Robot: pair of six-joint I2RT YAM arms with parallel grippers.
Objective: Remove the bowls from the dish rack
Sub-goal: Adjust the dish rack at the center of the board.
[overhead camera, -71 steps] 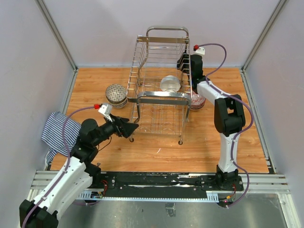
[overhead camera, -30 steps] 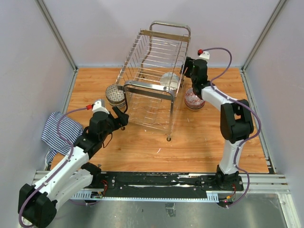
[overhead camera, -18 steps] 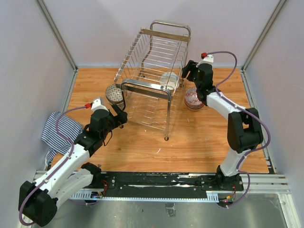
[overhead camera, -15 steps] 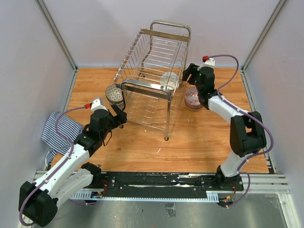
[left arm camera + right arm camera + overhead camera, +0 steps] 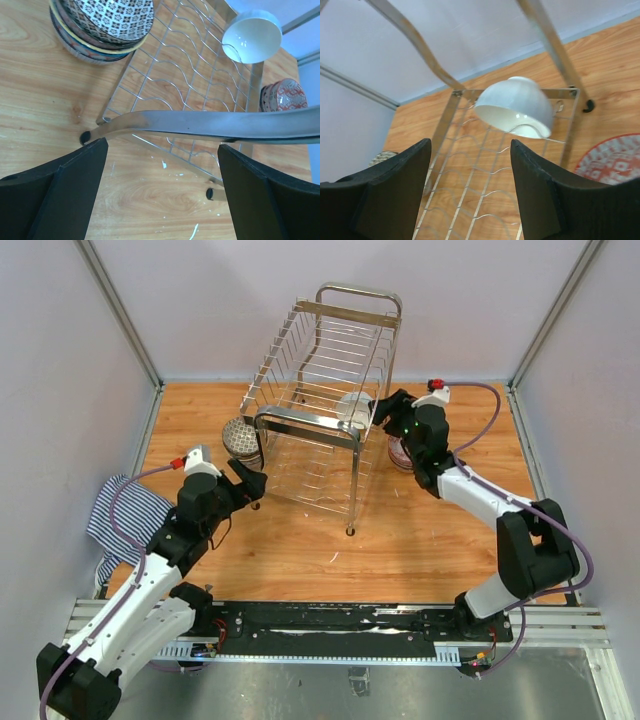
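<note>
Next I should move my right gripper left in the top view, onto the white bowl's rim away from the red bowls, because that part of the rim stands clear of the rack's wire.
The chrome dish rack (image 5: 306,421) stands mid-table, skewed to the left. One white bowl (image 5: 355,410) lies tilted in its far right corner. My left gripper (image 5: 252,483) is open by the rack's near left leg. In the left wrist view the rack's handle (image 5: 200,122) crosses just beyond that gripper (image 5: 162,146), with nothing between the fingers. My right gripper (image 5: 385,410) is open beside the rack's right side and faces the white bowl (image 5: 515,107) through the wires, apart from it. Stacked dark patterned bowls (image 5: 240,437) sit left of the rack. Red patterned bowls (image 5: 400,452) sit to its right.
A striped cloth (image 5: 125,520) hangs over the table's left edge. Grey walls close off the back and both sides. The right arm's elbow reaches over the boards right of the rack.
The right gripper came down from the rack's upper right side to face the white bowl. The left gripper opened wider near the near handle. The rack shifted slightly left.
</note>
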